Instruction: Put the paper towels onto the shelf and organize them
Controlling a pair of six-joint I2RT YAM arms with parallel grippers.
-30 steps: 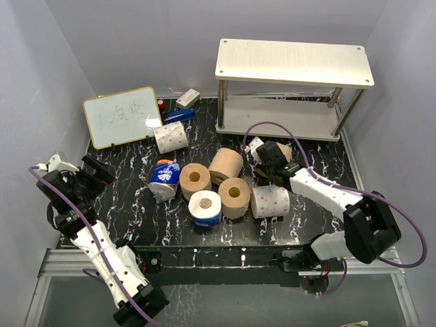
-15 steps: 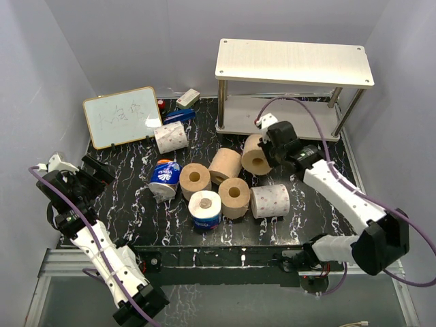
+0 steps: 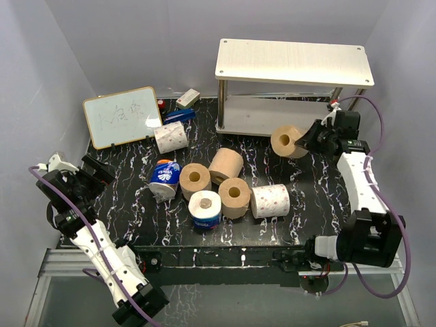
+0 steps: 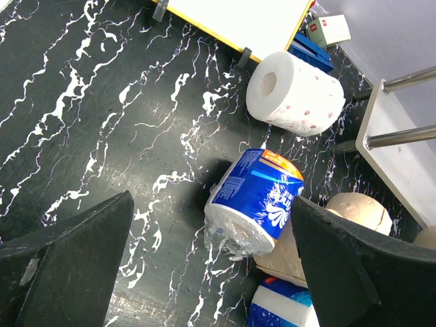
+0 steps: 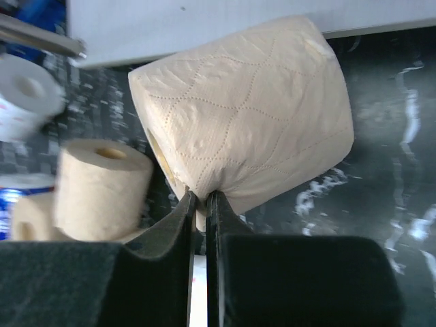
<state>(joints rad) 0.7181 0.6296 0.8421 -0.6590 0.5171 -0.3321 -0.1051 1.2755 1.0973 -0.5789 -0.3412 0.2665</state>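
The robot's right gripper should next move outward and to the right in the top view and tilt the tan roll upright onto the shelf's lower board's end (image 3: pixel 313 116) (image 5: pixel 379 12), because that end is bare.
My right gripper (image 3: pixel 308 141) is shut on a tan roll (image 3: pixel 287 141), pinching its paper edge, and holds it in front of the shelf's lower board (image 3: pixel 276 116); the roll fills the right wrist view (image 5: pixel 252 116). The cream two-tier shelf (image 3: pixel 294 63) stands at the back right. Three tan rolls (image 3: pixel 225 165) (image 3: pixel 195 180) (image 3: pixel 234 197), a white patterned roll (image 3: pixel 270 201), a blue-banded upright roll (image 3: pixel 205 209), a blue-wrapped roll (image 3: pixel 164 178) and a white roll (image 3: pixel 170 137) lie on the black mat. My left gripper (image 4: pixel 211 272) is open at the far left, the blue-wrapped roll (image 4: pixel 255 202) ahead of it.
A small framed whiteboard (image 3: pixel 122 116) leans at the back left, with a blue object (image 3: pixel 178 117) and a small box (image 3: pixel 188 99) to the right of it. Grey walls close both sides. The shelf's silver legs (image 3: pixel 221 105) stand on the mat.
My right arm has swung right and back with the tan roll, from mid-mat to the front of the shelf's lower board. The left arm has not moved.
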